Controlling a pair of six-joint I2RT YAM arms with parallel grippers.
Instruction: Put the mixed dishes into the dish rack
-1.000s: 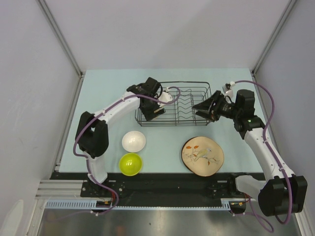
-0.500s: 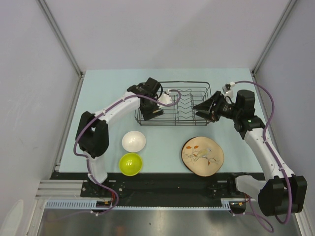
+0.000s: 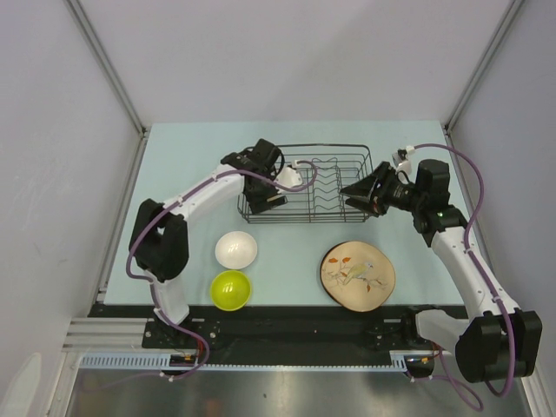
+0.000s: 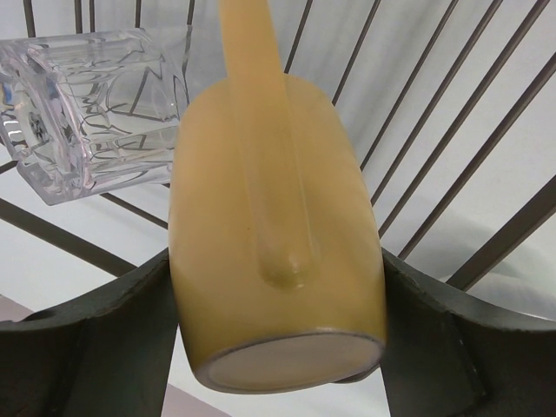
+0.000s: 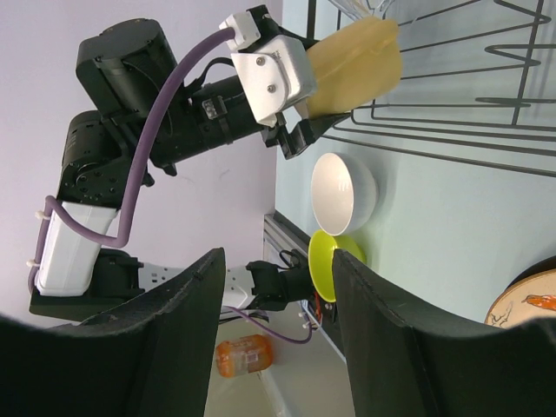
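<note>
The yellow-orange mug (image 4: 274, 226) hangs slantwise, so my left gripper will lower and turn it next to line up with the rack wires beside the clear glass (image 4: 95, 113).
My left gripper (image 3: 280, 182) is shut on the yellow-orange mug (image 4: 274, 226), gripping its sides near the base, handle facing the camera, inside the left part of the black wire dish rack (image 3: 334, 207). A clear glass (image 4: 95, 113) stands upside down on the rack wires just beyond the mug. My right gripper (image 3: 360, 193) is open and empty at the rack's right end, pointing left. It sees the mug (image 5: 356, 65) from across the rack. The white bowl (image 3: 236, 249), lime-green bowl (image 3: 231, 289) and leaf-pattern plate (image 3: 357, 275) sit on the table in front. The leaf-pattern plate is in view.
The rack's upright prongs (image 3: 326, 178) stand between the two grippers. Grey walls enclose the table on the left, far and right sides. An orange object (image 5: 243, 354) lies below the table's near edge.
My left gripper with the mug has shifted slightly within the rack's left end. The right arm, bowls and plate have not moved.
</note>
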